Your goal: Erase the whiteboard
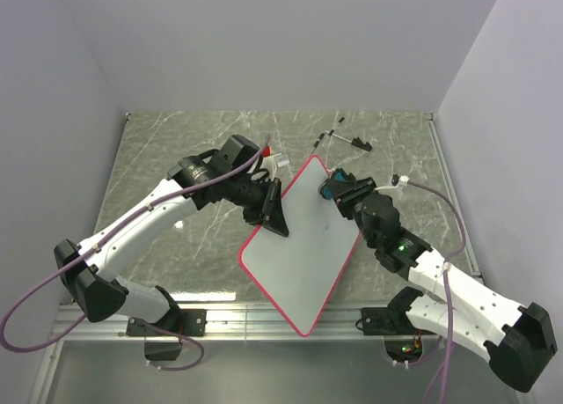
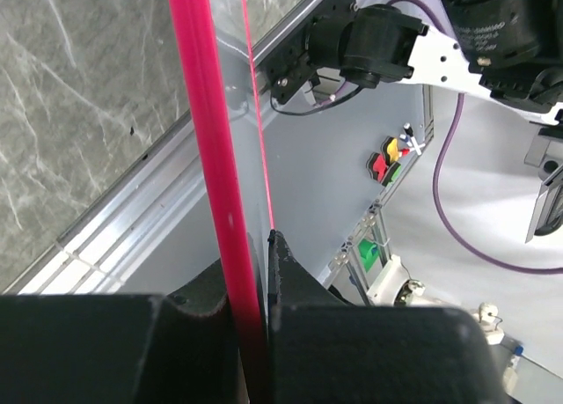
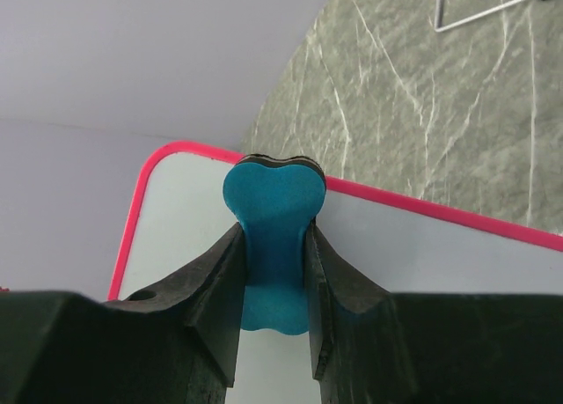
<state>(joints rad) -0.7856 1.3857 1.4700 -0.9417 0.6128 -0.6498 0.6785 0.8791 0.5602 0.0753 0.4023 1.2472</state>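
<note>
My right gripper should next move back along the board, then down to let go of the blue eraser [image 1: 327, 193], because the near marbled table is below my gripper and back from it.
The whiteboard [image 1: 299, 246], white with a pink-red frame, is held tilted above the table's middle. My left gripper [image 1: 274, 215] is shut on its left edge; in the left wrist view the pink frame [image 2: 211, 175] runs down between the fingers. My right gripper [image 1: 339, 193] is shut on a blue eraser [image 1: 327, 193] near the board's top right edge. In the right wrist view the blue eraser [image 3: 274, 237] sits pinched between the fingers against the board face [image 3: 185, 228], close to its pink corner. I see a small dark mark near the middle of the board.
A wire stand with a black tip [image 1: 345, 140] lies on the grey marbled table [image 1: 176, 149] at the back right. A small red thing [image 1: 266, 150] shows behind the left wrist. An aluminium rail [image 1: 264, 316] runs along the near edge.
</note>
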